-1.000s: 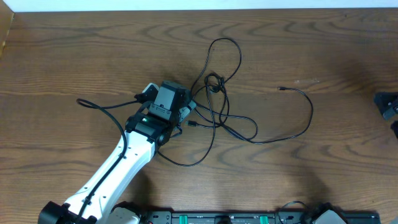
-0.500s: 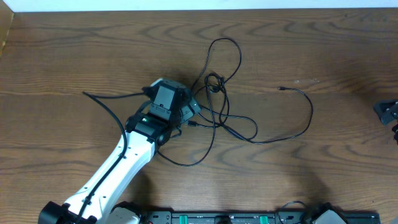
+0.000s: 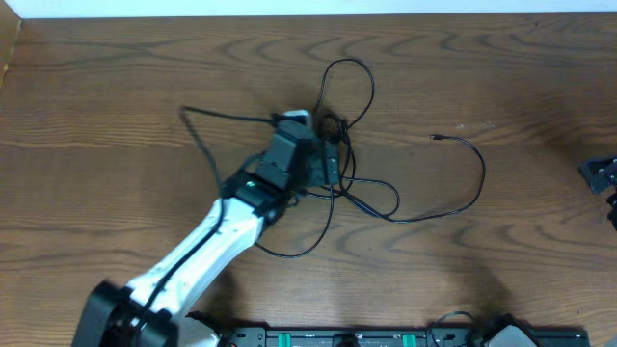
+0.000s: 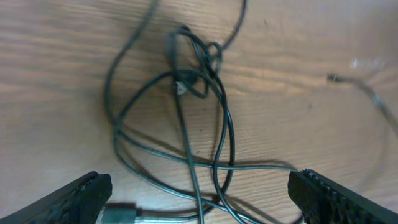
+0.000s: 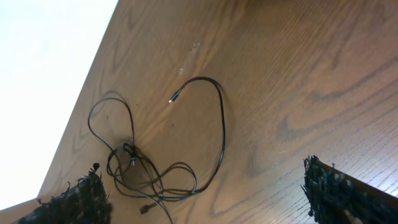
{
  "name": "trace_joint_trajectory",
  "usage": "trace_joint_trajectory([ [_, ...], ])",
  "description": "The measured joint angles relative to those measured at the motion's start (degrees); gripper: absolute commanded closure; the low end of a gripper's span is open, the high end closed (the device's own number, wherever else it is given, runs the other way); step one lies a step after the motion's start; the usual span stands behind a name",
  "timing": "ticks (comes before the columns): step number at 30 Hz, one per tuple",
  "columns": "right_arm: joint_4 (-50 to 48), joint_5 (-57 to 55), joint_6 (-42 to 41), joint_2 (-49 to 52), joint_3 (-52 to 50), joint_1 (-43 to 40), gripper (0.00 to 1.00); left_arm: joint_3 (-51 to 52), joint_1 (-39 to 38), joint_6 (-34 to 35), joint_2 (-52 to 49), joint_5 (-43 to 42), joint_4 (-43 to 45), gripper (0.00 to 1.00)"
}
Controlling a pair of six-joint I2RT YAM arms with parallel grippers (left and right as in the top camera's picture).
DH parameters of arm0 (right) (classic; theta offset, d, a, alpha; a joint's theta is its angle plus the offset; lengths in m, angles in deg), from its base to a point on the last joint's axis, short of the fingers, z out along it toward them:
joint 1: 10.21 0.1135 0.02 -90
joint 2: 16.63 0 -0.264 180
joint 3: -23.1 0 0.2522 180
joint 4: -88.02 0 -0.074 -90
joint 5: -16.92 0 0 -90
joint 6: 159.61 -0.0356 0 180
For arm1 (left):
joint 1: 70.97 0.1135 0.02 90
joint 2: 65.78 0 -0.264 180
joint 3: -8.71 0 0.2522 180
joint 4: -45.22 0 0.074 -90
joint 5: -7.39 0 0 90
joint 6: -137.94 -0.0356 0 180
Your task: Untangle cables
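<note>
My left gripper should move gently outward and down until its fingers are on either side of the knot's upright black cable (image 4: 175, 56), and then close, because the cable stands outward and below, beyond the fingers.
The cables (image 3: 359, 189) are thin black cords lying looped together on the wooden table, with a knot (image 3: 333, 127) and a loop (image 3: 349, 85) behind it. One long cord curves right and ends in a small plug (image 3: 436, 138). My left gripper (image 3: 322, 162) is open over the left side of the tangle. In the left wrist view the knot (image 4: 194, 67) lies ahead and several cords cross between my open fingers (image 4: 202, 198), with a grey plug (image 4: 121, 213) by the left finger. My right gripper (image 3: 603, 173) is open and empty, far to the right. I see no white cord.
The right wrist view shows the tangle (image 5: 149, 171) and the loose plug (image 5: 174, 98) far from my right gripper (image 5: 205, 199). The table's far edge (image 3: 308, 13) meets a white wall. The left arm's own thick wire (image 3: 207, 120) arcs to the left.
My left gripper has moved right and turned, from left of the tangle to over its left side. Its arm wire swung along. The cables look unchanged, and the right gripper has shifted slightly toward the front.
</note>
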Motion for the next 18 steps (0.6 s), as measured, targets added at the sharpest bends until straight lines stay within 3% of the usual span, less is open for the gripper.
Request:
trace_joint_trajectory([
  [5, 0.37, -0.24, -0.24, 0.00, 0.00, 0.00, 0.01, 0.00, -1.57, -4.94, -6.49, 2.16, 5.68, 0.03],
  [13, 1.09, -0.37, -0.42, 0.00, 0.00, 0.00, 0.01, 0.00, -1.57, -5.51, -9.75, 9.18, 15.65, 0.03],
  [18, 1.42, -0.39, -0.42, 0.00, 0.00, 0.00, 0.01, 0.00, -1.57, -10.40, -12.63, 10.21, 19.23, 0.10],
])
